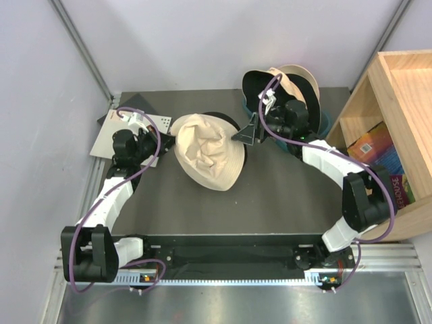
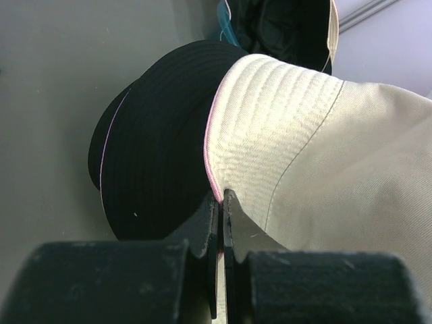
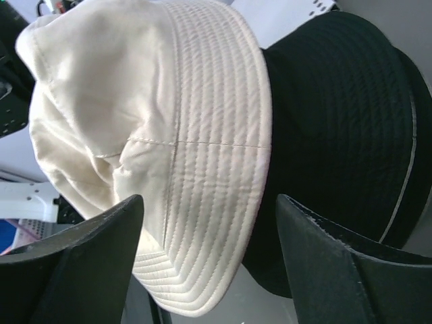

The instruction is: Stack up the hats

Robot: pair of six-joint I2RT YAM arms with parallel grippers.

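Note:
My right gripper has the beige hat's brim edge (image 1: 237, 145) (image 3: 251, 200) between its open fingers. It will stay nearly in place and close its fingers on that edge next.
A beige hat (image 1: 202, 154) is held up, crumpled over a black hat (image 1: 228, 121), above the middle of the table. My left gripper (image 1: 164, 140) is at the beige hat's left side, shut on its brim. In the left wrist view the fingers (image 2: 214, 214) pinch the pink-edged rim of the beige hat (image 2: 304, 148), with the black hat (image 2: 155, 155) beside it. My right gripper (image 1: 246, 133) is open at the hats' right side. Its jaws (image 3: 209, 229) straddle the beige hat's brim (image 3: 209, 135) without touching it, with the black hat (image 3: 337, 115) behind. Another beige, black-lined hat (image 1: 290, 84) sits at the back right.
A teal tub (image 1: 322, 121) holds the back-right hat. A wooden shelf (image 1: 398, 94) with books (image 1: 378, 148) stands along the right edge. A white sheet (image 1: 156, 123) on a dark board lies at the left, by the wall.

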